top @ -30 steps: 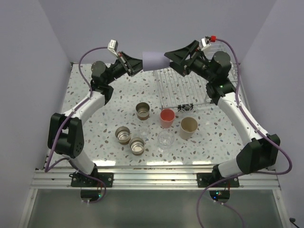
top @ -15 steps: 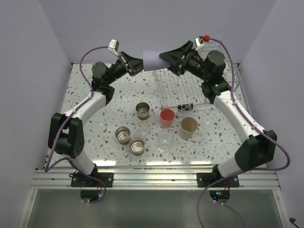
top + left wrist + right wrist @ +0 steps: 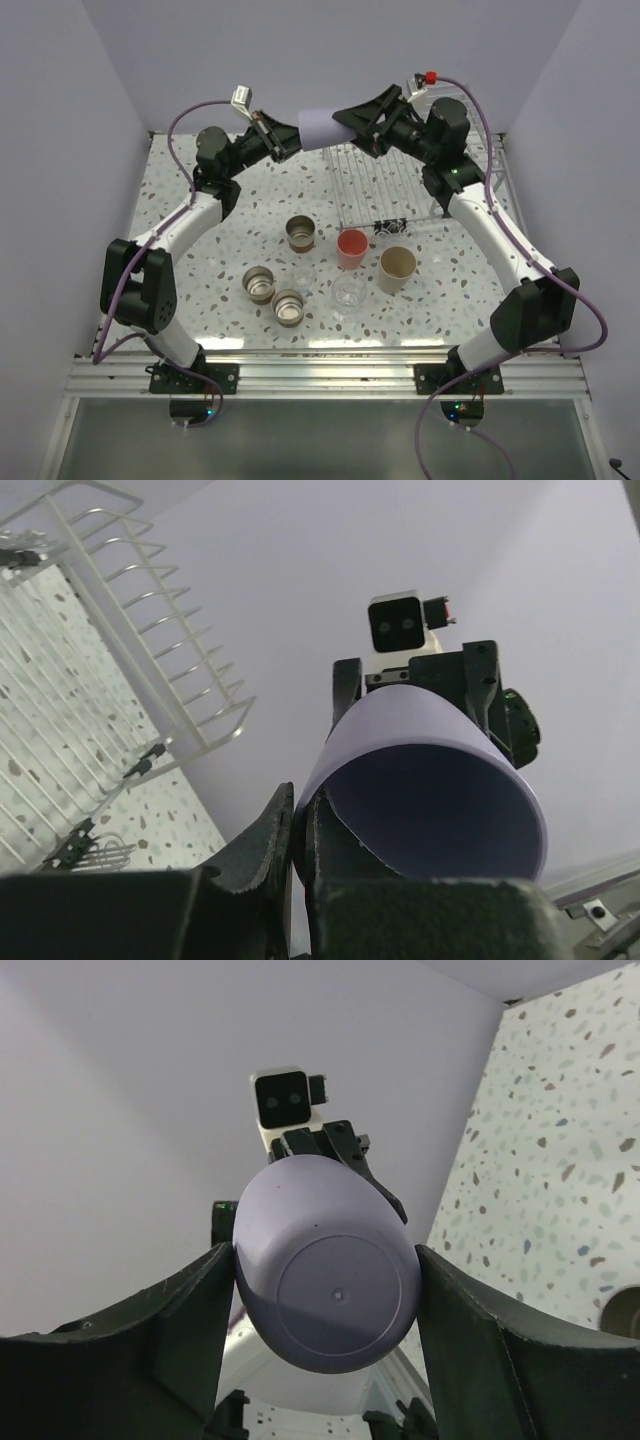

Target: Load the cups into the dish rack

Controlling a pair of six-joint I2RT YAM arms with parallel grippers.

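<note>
My right gripper turns to point down next, then lowers over the rack's far wires by the cage (image 3: 379, 164) to release the lavender cup (image 3: 320, 128) where they're bare.
A lavender cup (image 3: 320, 128) hangs on its side in the air at the back, left of the dish rack (image 3: 390, 185). My left gripper (image 3: 297, 135) is shut on its rim, one finger inside and one outside the wall (image 3: 430, 770). My right gripper (image 3: 345, 117) faces it from the other end. Both its fingers press the sides of the cup's base (image 3: 330, 1280). On the table stand a coral-red cup (image 3: 351, 248), a taller beige cup (image 3: 397, 268), three brownish cups (image 3: 300, 233) and two clear cups (image 3: 349, 292).
The wire rack (image 3: 90, 680) lies at the back right by the wall, with a taller cage part at its far right. The standing cups cluster mid-table between the two arms. Lavender walls close the table on three sides.
My right gripper has closed from wide open onto the lavender cup's base and shifted slightly left. The left gripper has kept its hold on the rim and stayed where it was.
</note>
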